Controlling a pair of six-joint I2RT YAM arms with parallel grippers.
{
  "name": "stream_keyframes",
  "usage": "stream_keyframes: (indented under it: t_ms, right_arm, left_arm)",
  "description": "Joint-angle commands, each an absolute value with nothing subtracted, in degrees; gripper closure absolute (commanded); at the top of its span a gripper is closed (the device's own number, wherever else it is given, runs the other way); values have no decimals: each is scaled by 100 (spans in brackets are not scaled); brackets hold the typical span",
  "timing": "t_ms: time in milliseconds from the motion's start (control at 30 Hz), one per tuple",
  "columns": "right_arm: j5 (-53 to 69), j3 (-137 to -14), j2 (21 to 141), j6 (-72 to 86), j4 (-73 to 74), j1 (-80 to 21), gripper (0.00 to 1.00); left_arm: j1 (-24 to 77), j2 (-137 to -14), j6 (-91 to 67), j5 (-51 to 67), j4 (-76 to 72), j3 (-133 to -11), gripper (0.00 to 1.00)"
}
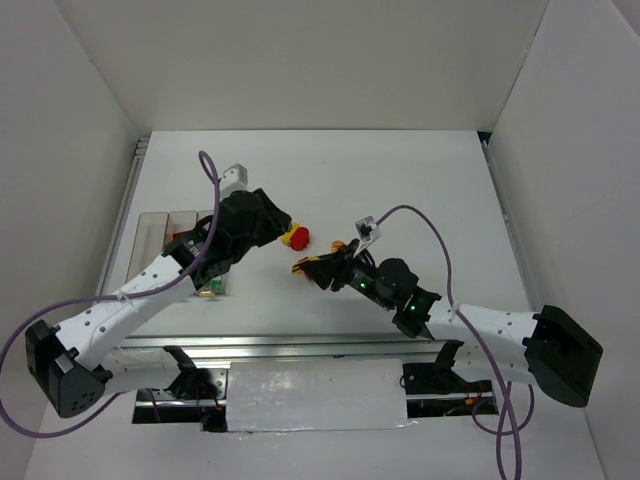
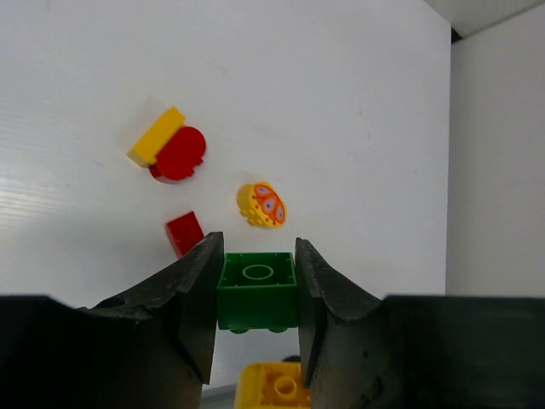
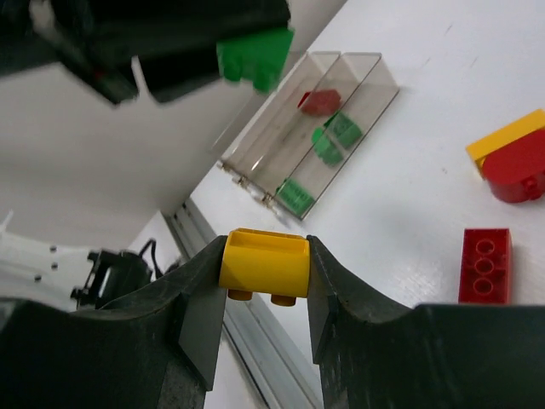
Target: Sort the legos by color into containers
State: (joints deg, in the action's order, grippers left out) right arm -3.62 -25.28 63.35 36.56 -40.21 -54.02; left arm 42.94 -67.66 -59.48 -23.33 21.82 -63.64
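Observation:
The left gripper swings over next, lowers and releases the matching green brick, since the container with green pieces lies below and to the left in the top view.
My left gripper (image 2: 257,254) is shut on a green brick (image 2: 257,290), held above the table; it also shows in the top view (image 1: 287,228). My right gripper (image 3: 265,249) is shut on a yellow brick (image 3: 265,264), just below and in front of the left one in the top view (image 1: 307,268). The clear containers (image 3: 364,115) stand at the table's left (image 1: 152,232) and hold a red piece (image 3: 319,102) and green pieces (image 3: 334,136). On the table lie a red brick (image 2: 184,233), a yellow-and-red piece (image 2: 170,149) and a round yellow-orange piece (image 2: 262,205).
White walls enclose the table on three sides. A metal rail (image 1: 300,345) runs along the near edge, and another along the left edge by the containers. The loose pieces lie between the two grippers. Purple cables (image 1: 430,225) loop over both arms.

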Motion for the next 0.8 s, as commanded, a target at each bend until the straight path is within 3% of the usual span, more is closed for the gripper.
stream_keyframes:
  t_ms: [0, 133, 267, 467, 600, 767]
  right_arm:
    - [236, -2286, 5995, 3340, -4746, -5405, 100]
    - [18, -2224, 5687, 3261, -4203, -5414, 100]
    - [-369, -2153, 5107, 3270, -3535, -5405, 100]
    - [-273, -2206, 4782, 3287, -2593, -5405, 100]
    - [-194, -2136, 4606, 3322, -2269, -5414, 100]
    - [-167, -2065, 4333, 3340, -2005, -5414, 100]
  left_arm:
    - [3904, -6417, -5731, -2268, 2162, -6258, 100]
    - [3542, -6223, -5547, -2336, 2424, -6161, 100]
    - [3071, -6388, -5501, -4031, 3382, -5995, 100]
    - [1953, -6706, -5642, -3622, 3095, -5143, 100]
    - [1749, -7013, -5871, -3594, 2971, -5106, 100]
    - [1644, -7514, -6108, -3709, 3138, -5247, 92]
